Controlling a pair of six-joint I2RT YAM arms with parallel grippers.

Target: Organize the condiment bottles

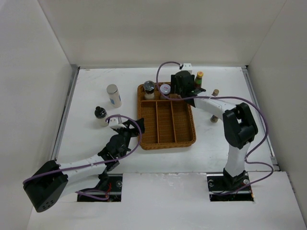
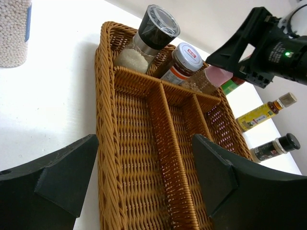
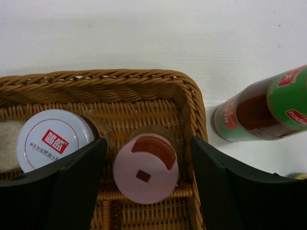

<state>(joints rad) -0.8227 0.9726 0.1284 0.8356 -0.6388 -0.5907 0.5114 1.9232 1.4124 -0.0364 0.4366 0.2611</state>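
Observation:
My right gripper is at the pink-lidded jar, and next I will lift it off the jar and move it onto the green-labelled bottle's yellow cap (image 1: 200, 74), because that stands to its right in the top view.
My right gripper (image 1: 184, 85) is open over the back right corner of the wicker tray (image 1: 144, 136), its jaws on either side of a pink-lidded jar (image 3: 146, 175) without gripping it. A white-lidded jar (image 3: 53, 139) and a black-lidded grinder (image 1: 149, 86) stand beside it in the tray's back row. A green-labelled bottle (image 3: 261, 110) stands just outside the tray's right rim. My left gripper (image 1: 129, 132) is open and empty at the tray's left front edge. A white cylinder with a grey cap (image 1: 113, 96) and a small black-capped bottle (image 1: 100, 114) stand left of the tray.
A brown yellow-labelled bottle (image 1: 215, 92) and a dark black-capped bottle (image 1: 214, 118) stand right of the tray, near the right arm. The tray's three long front compartments (image 2: 139, 143) hold nothing. White walls enclose the table on three sides.

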